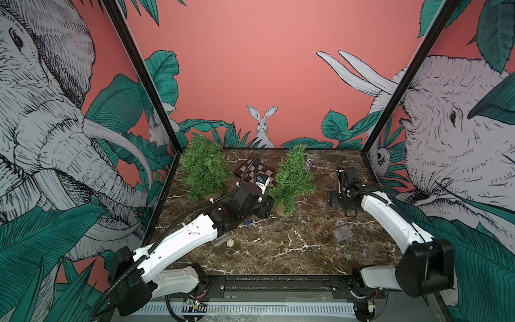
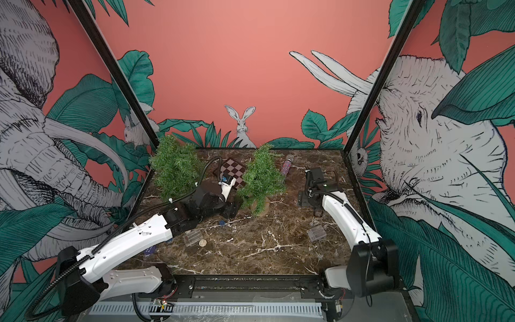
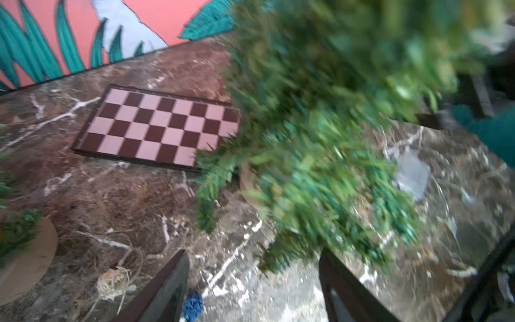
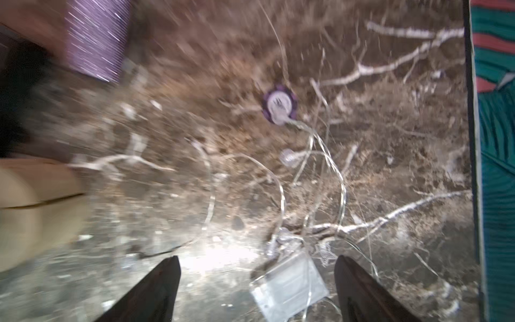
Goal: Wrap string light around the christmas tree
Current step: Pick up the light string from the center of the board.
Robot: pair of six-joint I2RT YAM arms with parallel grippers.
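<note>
My right gripper is open above the thin piece of wire (image 4: 281, 203) beside the battery box (image 4: 289, 284), with the wire between its spread fingers, so it will move down onto that wire next.
Two small green christmas trees stand on the marble table (image 1: 278, 251). One tree (image 1: 294, 178) is in the middle in a tan pot, the other tree (image 1: 204, 170) at the back left. My left gripper (image 1: 266, 207) is open, high beside the middle tree; the left wrist view shows that tree (image 3: 320, 125) blurred just past its open fingers (image 3: 252, 252). The string light is a thin silver wire (image 4: 281, 189) lying in loose loops with a clear battery box (image 1: 343, 233) (image 4: 289, 284). My right gripper (image 1: 344, 207) (image 4: 257, 259) hangs open above the box, holding nothing.
A chessboard (image 1: 255, 171) lies flat between the trees. A glittery purple bottle (image 1: 309, 163) lies at the back. A second clear box (image 1: 220, 239), a small straw ball (image 1: 230, 243) and a blue bit (image 1: 247, 223) sit under my left arm. A purple disc (image 4: 279, 104) lies by the wire.
</note>
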